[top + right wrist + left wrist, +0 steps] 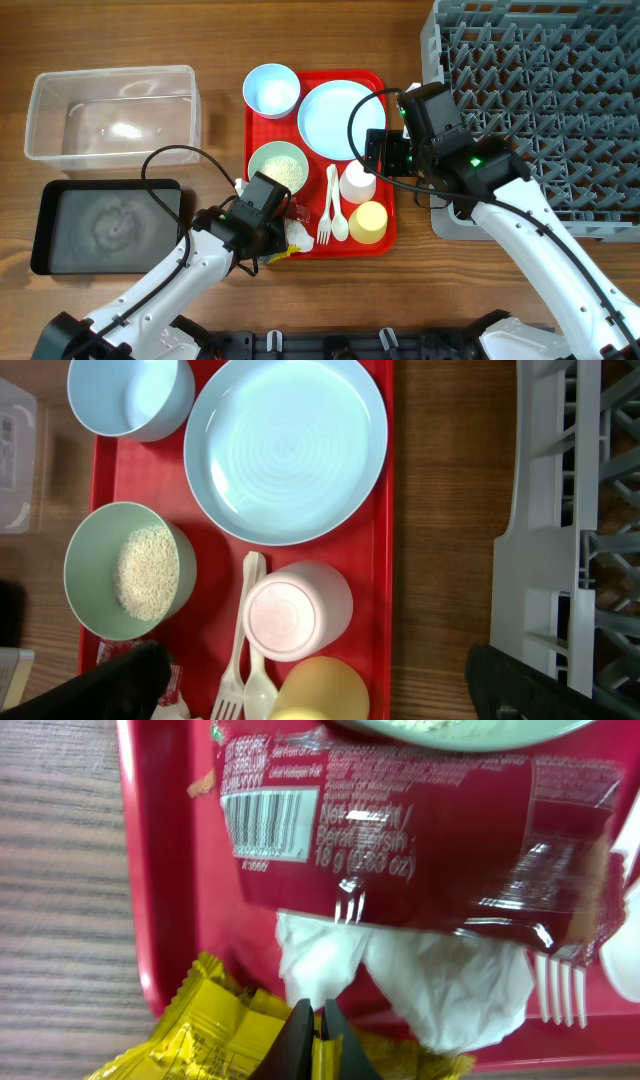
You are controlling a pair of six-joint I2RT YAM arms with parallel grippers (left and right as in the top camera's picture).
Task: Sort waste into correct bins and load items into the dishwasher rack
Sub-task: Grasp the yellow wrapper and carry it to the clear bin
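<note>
The clear tub is open and empty, so my left gripper next lifts off the tray, swings outward over it and releases the yellow foil wrapper.
My left gripper (315, 1042) is shut on the crumpled yellow foil wrapper (210, 1038) at the red tray's front left corner. Just beyond it lie the white tissue (440, 982) and the red-and-clear wrapper (420, 850). From overhead the left gripper (272, 244) sits beside the pale green bowl (279, 167), which holds white crumbs. My right gripper (320, 690) hangs open above the white cup (295, 612) and yellow cup (322, 690), holding nothing. The fork (233, 660), spoon (260, 685), blue plate (285, 445) and blue bowl (130, 395) rest on the tray.
The red tray (385, 215) lies mid-table. A clear tub (112, 112) stands at the back left, with a black tray (108, 225) in front of it. The grey dishwasher rack (540, 100) fills the right side, close behind my right arm.
</note>
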